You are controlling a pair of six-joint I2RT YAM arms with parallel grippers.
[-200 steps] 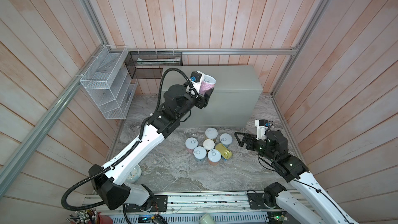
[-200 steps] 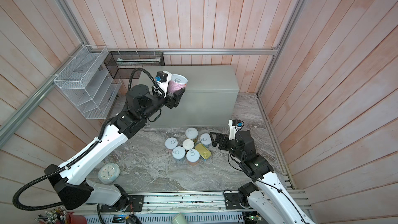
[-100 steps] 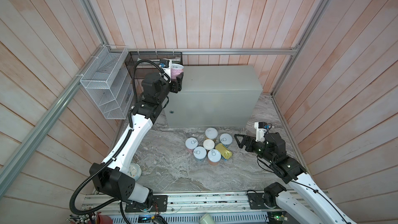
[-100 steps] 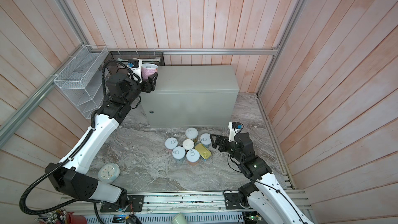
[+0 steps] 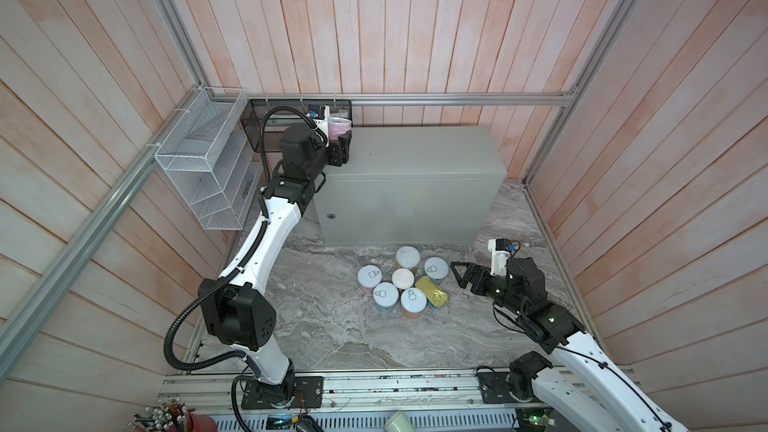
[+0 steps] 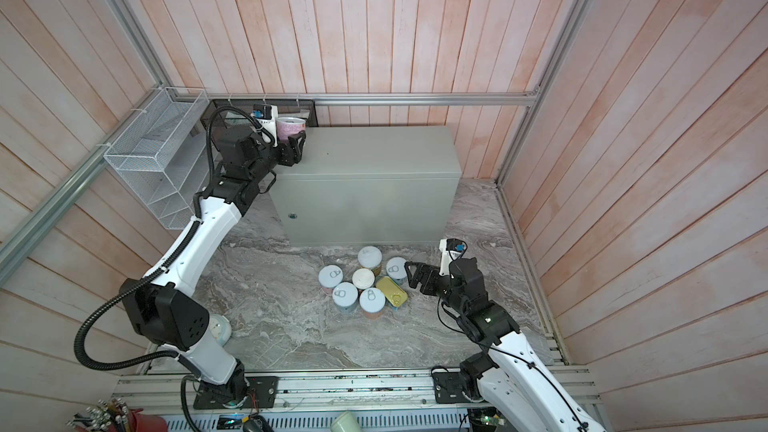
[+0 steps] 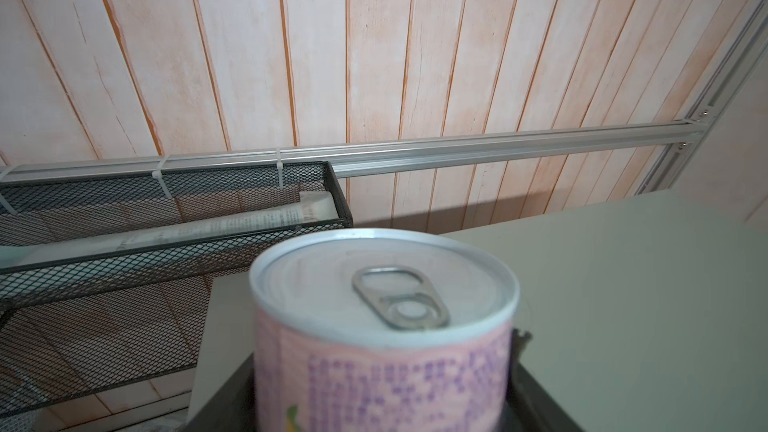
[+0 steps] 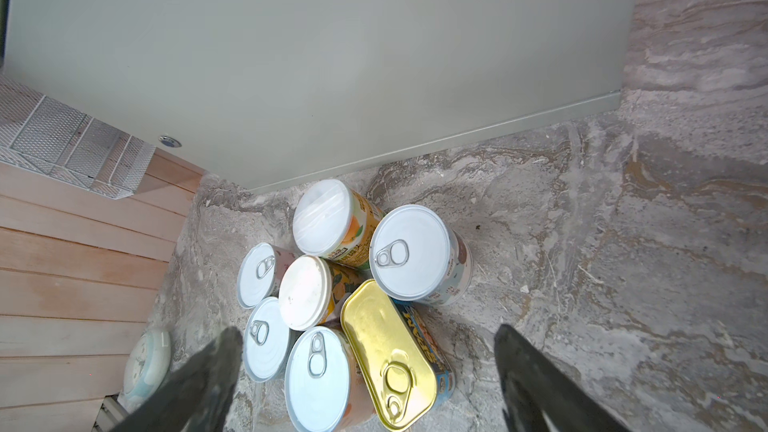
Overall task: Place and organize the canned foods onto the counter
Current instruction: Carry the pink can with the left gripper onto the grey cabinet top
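Observation:
The counter's back corner by the mesh basket lies outward of the left gripper, so the gripper will next ease outward to that corner and let go of the can.
My left gripper is shut on a pink-and-purple can with a silver pull-tab lid. It holds the can upright at the back left corner of the counter, a pale grey-green box. Whether the can touches the top I cannot tell. The other canned foods cluster on the marble floor in front of the counter: several pull-tab cans, two white-lidded ones and a gold tin. My right gripper hangs open just right of the cluster, near the gold tin.
A white wire rack and a black mesh basket hang on the walls left of the counter. A round pale clock lies on the floor by the left arm. Wooden walls close in on three sides.
The left arm has swung the pink can from above the counter's front middle to its back left corner. The right arm has barely moved.

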